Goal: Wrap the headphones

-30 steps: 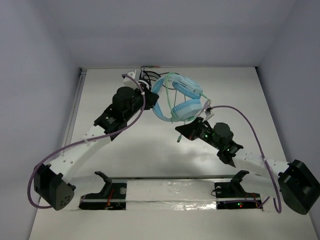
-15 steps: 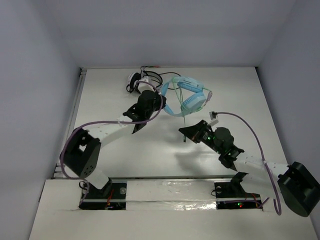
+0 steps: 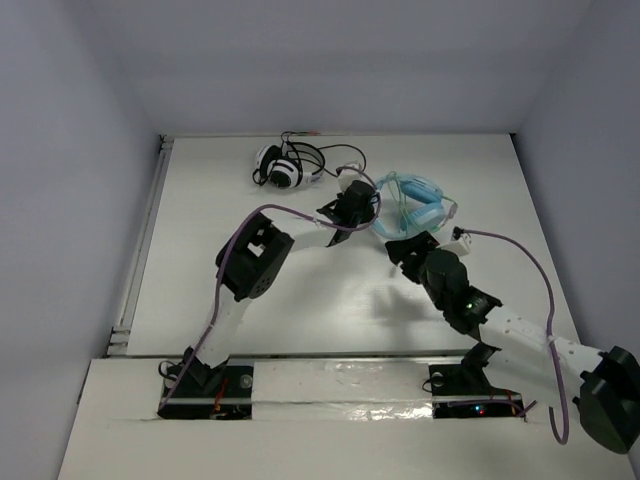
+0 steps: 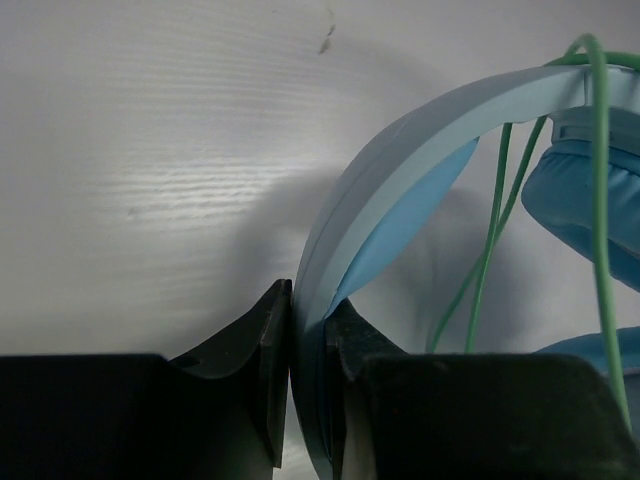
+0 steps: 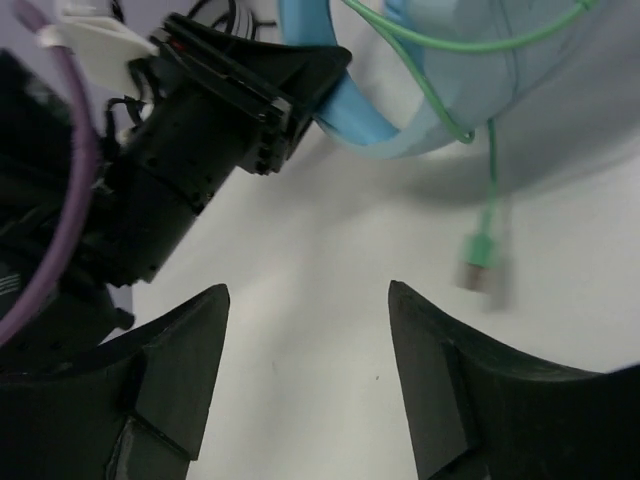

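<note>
The robot will carry the headphones' band with its left gripper outward and down toward bare tabletop past the ear cups and release it, since the cable loops over the band.
The light blue headphones [image 3: 418, 197] sit at the far middle-right of the table, with the pale-green cable [image 4: 488, 262] looped over the band and ear cups. My left gripper [image 3: 368, 208] is shut on the wide band [image 4: 400, 150], one finger on each side of it [image 4: 308, 305]. A padded blue ear cup [image 4: 585, 200] shows on the right of the left wrist view. My right gripper [image 3: 402, 246] is just in front of the headphones, open [image 5: 308, 290], with nothing between its fingers. The cable's green plug [image 5: 480, 265] hangs free, blurred, above the right finger.
Smaller black-and-white headphones [image 3: 283, 166] with a black cable lie at the far left-centre, close behind the left arm. White walls close off the table at the back and sides. The left arm [image 3: 262, 252] stretches diagonally across the table's middle.
The left arm has reached out to the right, carrying the headphones by the band. The right gripper has opened and let go of the cable, whose plug now swings free.
</note>
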